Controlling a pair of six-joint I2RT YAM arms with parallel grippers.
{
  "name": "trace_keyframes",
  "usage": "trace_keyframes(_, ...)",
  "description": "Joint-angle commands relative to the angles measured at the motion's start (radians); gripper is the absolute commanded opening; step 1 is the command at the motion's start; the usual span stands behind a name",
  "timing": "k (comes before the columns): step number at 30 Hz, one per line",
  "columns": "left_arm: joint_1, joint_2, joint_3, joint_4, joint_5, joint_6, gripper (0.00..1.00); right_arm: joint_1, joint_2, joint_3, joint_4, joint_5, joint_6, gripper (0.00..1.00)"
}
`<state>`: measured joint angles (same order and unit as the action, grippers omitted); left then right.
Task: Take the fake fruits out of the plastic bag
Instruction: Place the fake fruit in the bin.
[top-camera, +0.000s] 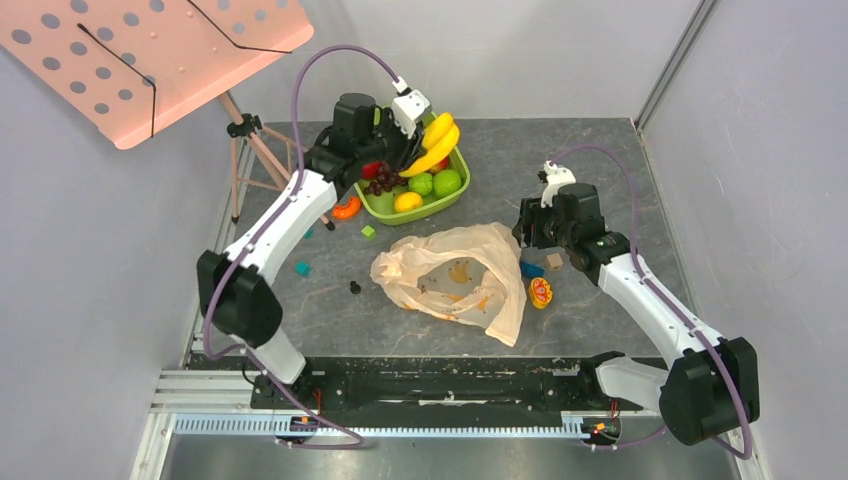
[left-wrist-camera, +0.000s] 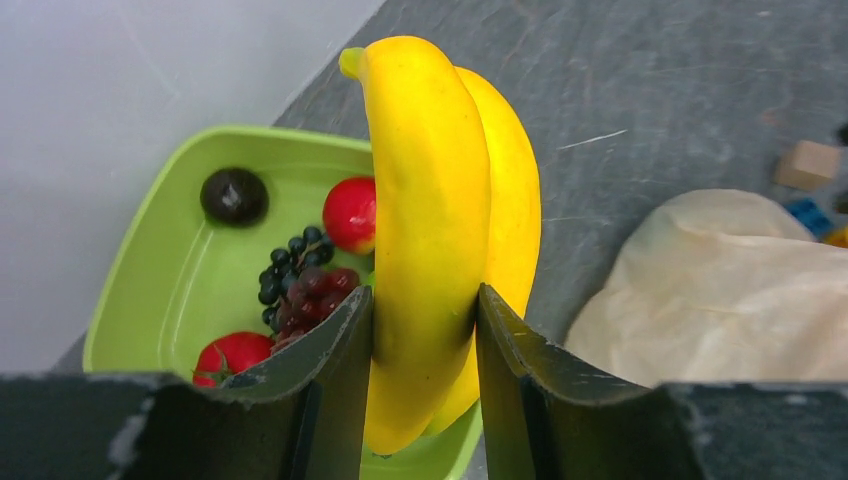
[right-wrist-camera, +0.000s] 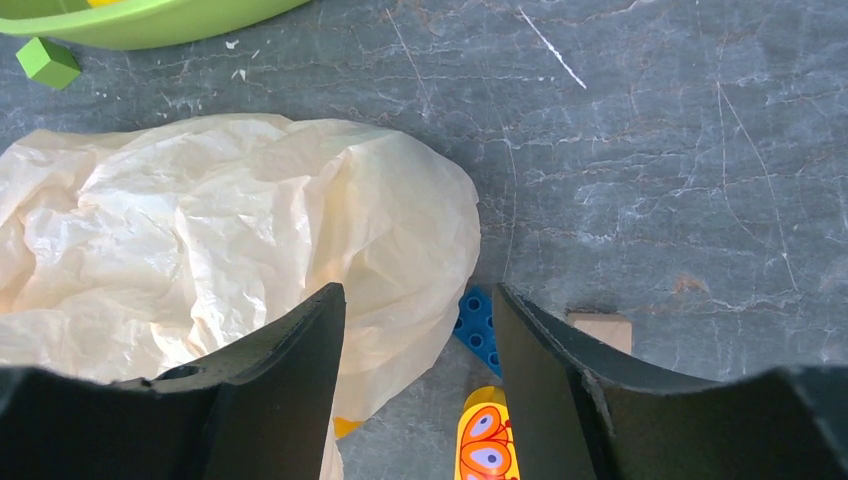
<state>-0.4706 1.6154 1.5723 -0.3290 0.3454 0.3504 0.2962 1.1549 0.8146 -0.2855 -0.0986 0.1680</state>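
Other fruits are already together in the green tub (top-camera: 455, 197) beside the dark red-purple grape bunch (top-camera: 386, 180). I should move my left gripper down into the tub next to release the banana.
My left gripper (top-camera: 418, 128) is shut on the curved yellow banana (top-camera: 438, 146) and holds it over the far edge of the green tub (top-camera: 455, 197). In the left wrist view the banana (left-wrist-camera: 430, 220) is pinched between both fingers above the tub (left-wrist-camera: 150, 260). The dark red-purple grape bunch (left-wrist-camera: 318, 288) lies in the tub, and so does a small round yellow fruit (top-camera: 408, 201). The peach-beige plastic bag (top-camera: 455, 280) lies crumpled and open at the table's middle. My right gripper (right-wrist-camera: 418, 330) is open and empty just above the bag's right edge (right-wrist-camera: 220, 230).
The tub also holds blackish-blue grapes (left-wrist-camera: 283, 262), red fruits (left-wrist-camera: 350, 213) and green fruits (top-camera: 447, 181). A blue brick (right-wrist-camera: 478, 325), a wooden block (right-wrist-camera: 600, 330) and a yellow-orange patterned piece (right-wrist-camera: 485, 445) lie right of the bag. Small blocks (top-camera: 368, 231) lie left of it. A pink stand (top-camera: 160, 50) is at the back left.
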Motion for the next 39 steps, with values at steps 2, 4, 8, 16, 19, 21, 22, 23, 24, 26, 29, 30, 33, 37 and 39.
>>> trace_keyframes(2, 0.076, 0.123, 0.046, 0.131, 0.037, -0.092, 0.39, -0.005, -0.012, -0.01, 0.043, -0.008, 0.003, 0.59)
trace_keyframes(4, 0.085, 0.166, 0.044, 0.147, 0.041, -0.097, 0.39, -0.005, -0.002, -0.009, 0.045, -0.006, -0.002, 0.59)
trace_keyframes(8, 0.086, 0.243, 0.051, 0.167, 0.041, -0.094, 0.41, -0.005, 0.014, -0.009, 0.051, -0.008, -0.003, 0.59)
trace_keyframes(16, 0.085, 0.371, 0.132, 0.127, 0.027, -0.051, 0.41, -0.005, 0.022, -0.029, 0.061, 0.003, -0.011, 0.6)
trace_keyframes(19, 0.085, 0.413, 0.172, 0.098, -0.018, -0.015, 0.41, -0.005, 0.027, -0.029, 0.062, 0.003, -0.014, 0.6)
trace_keyframes(21, 0.083, 0.447, 0.212, 0.063, -0.045, 0.019, 0.41, -0.005, 0.028, -0.03, 0.062, 0.003, -0.014, 0.6)
trace_keyframes(22, 0.082, 0.461, 0.224, 0.053, -0.066, 0.033, 0.41, -0.005, 0.029, -0.03, 0.063, 0.003, -0.013, 0.6)
trace_keyframes(23, 0.079, 0.472, 0.236, 0.045, -0.089, 0.049, 0.41, -0.005, 0.029, -0.031, 0.064, 0.002, -0.014, 0.6)
trace_keyframes(24, 0.077, 0.481, 0.246, 0.038, -0.111, 0.066, 0.41, -0.005, 0.03, -0.03, 0.065, 0.002, -0.014, 0.6)
trace_keyframes(26, 0.075, 0.506, 0.271, 0.016, -0.153, 0.096, 0.4, -0.005, 0.031, -0.031, 0.065, -0.001, -0.012, 0.6)
trace_keyframes(29, 0.073, 0.536, 0.298, -0.004, -0.22, 0.131, 0.41, -0.005, 0.03, -0.031, 0.065, -0.002, -0.012, 0.6)
trace_keyframes(30, 0.074, 0.543, 0.303, -0.004, -0.242, 0.14, 0.41, -0.005, 0.03, -0.031, 0.066, -0.001, -0.012, 0.6)
trace_keyframes(33, 0.074, 0.571, 0.329, 0.006, -0.325, 0.164, 0.41, -0.005, 0.029, -0.032, 0.065, -0.002, -0.009, 0.6)
trace_keyframes(37, 0.074, 0.607, 0.39, 0.006, -0.414, 0.178, 0.41, -0.005, 0.03, -0.035, 0.068, -0.006, -0.003, 0.6)
trace_keyframes(39, 0.073, 0.615, 0.407, 0.001, -0.422, 0.172, 0.41, -0.006, 0.028, -0.036, 0.068, -0.01, -0.002, 0.6)
